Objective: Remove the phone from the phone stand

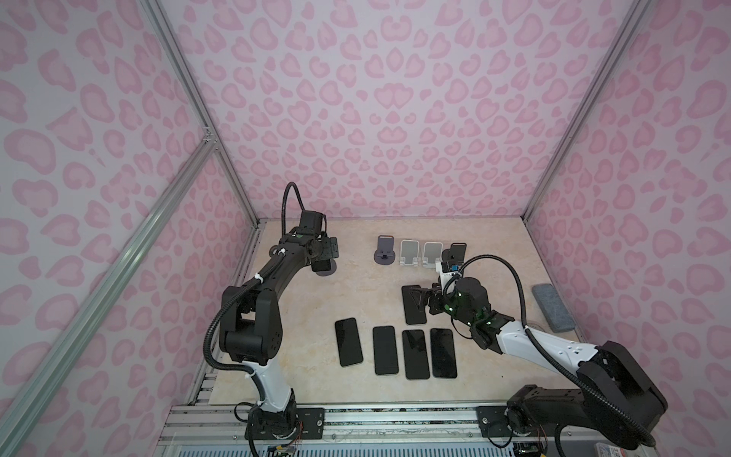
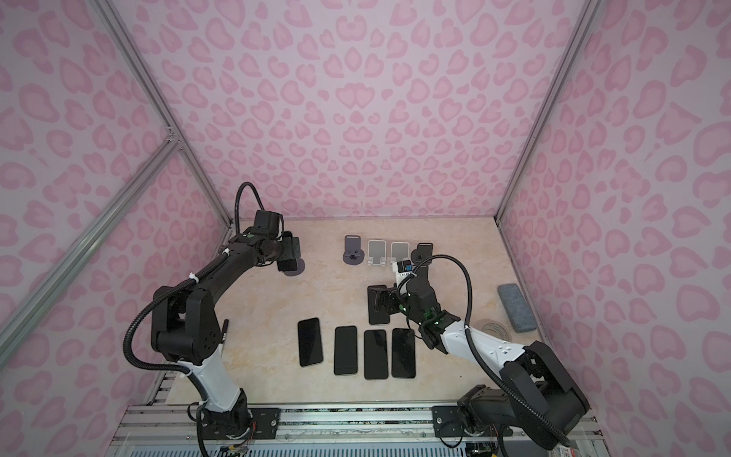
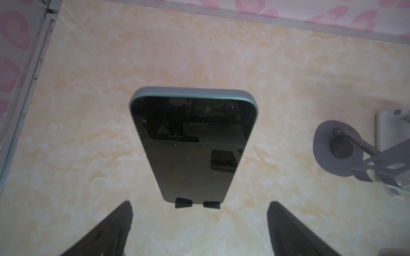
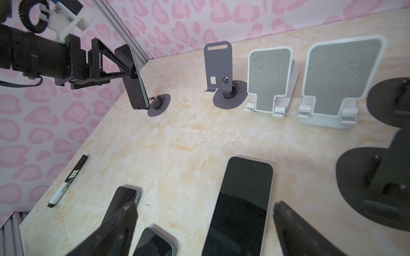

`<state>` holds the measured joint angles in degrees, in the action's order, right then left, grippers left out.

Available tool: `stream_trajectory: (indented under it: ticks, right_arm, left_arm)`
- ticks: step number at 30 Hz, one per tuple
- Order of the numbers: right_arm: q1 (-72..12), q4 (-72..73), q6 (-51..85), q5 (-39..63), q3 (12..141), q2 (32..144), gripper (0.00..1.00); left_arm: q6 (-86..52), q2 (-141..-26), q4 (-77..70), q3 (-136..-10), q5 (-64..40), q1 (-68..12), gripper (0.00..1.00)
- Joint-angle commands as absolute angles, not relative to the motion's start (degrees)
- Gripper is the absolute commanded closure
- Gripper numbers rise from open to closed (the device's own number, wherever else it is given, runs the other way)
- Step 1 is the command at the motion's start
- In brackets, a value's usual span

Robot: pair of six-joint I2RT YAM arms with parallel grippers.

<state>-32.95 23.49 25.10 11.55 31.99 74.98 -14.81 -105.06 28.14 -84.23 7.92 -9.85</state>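
My left gripper will next move outward and down to close on the side edges of the phone, because the stand's hooks cover only the phone's lower edge.
The phone (image 3: 193, 144), dark-screened with a pale green rim, leans upright on a dark grey phone stand with a round base (image 4: 159, 106) at the table's far left. Two small hooks (image 3: 184, 202) of the stand hold its lower edge. My left gripper (image 3: 199, 206) is open, its fingers spread wide to either side of the phone; in the right wrist view the left gripper (image 4: 131, 73) straddles the phone without closing on it. In both top views the arm mostly hides the phone (image 1: 323, 266) (image 2: 288, 264). My right gripper (image 1: 419, 294) (image 4: 204, 206) hangs open over another phone (image 4: 244, 199) that lies flat.
Several phones (image 1: 395, 350) lie flat in a row near the front. Empty stands line the back: a grey one (image 1: 385, 253), two white ones (image 1: 409, 253) and two black ones. A grey pad (image 1: 552, 308) lies at right, a marker (image 4: 68, 180) at left.
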Motion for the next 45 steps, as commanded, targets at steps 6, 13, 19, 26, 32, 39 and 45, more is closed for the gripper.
stream_trajectory:
  ticks: [6, 13, 19, 26, 32, 39, 45]
  right_arm:
    - [-33.69, 26.09, 24.25, 10.23, 31.63, 75.13, 0.02]
    - [-33.82, 26.04, 23.93, 10.13, 31.86, 75.89, 0.02]
    - [-33.79, 25.88, 23.82, 10.19, 32.17, 76.8, 0.02]
    - [-33.91, 26.1, 23.86, 10.41, 32.29, 77.5, 0.03]
    - [-33.93, 26.09, 23.82, 10.48, 32.45, 77.51, 0.03]
    - [-34.03, 26.27, 24.17, 11.14, 32.28, 76.9, 0.03]
    - [-34.19, 26.19, 24.17, 10.99, 32.12, 76.39, 0.04]
  left_arm:
    - [-14.73, -107.43, 23.55, -84.64, 8.79, -8.64, 0.02]
    - [-14.31, -109.88, 22.14, -85.91, 5.76, -7.76, 0.02]
    - [-14.26, -111.14, 21.71, -86.96, 3.96, -7.82, 0.02]
    - [-15.54, -113.86, 22.19, -88.35, 9.18, -7.9, 0.07]
    - [-15.43, -113.83, 21.87, -87.94, 14.09, -9.01, 0.15]
    - [-15.71, -114.08, 21.53, -87.98, 11.87, -9.36, 0.26]
    - [-15.47, -112.85, 21.3, -86.67, 11.95, -9.35, 0.35]
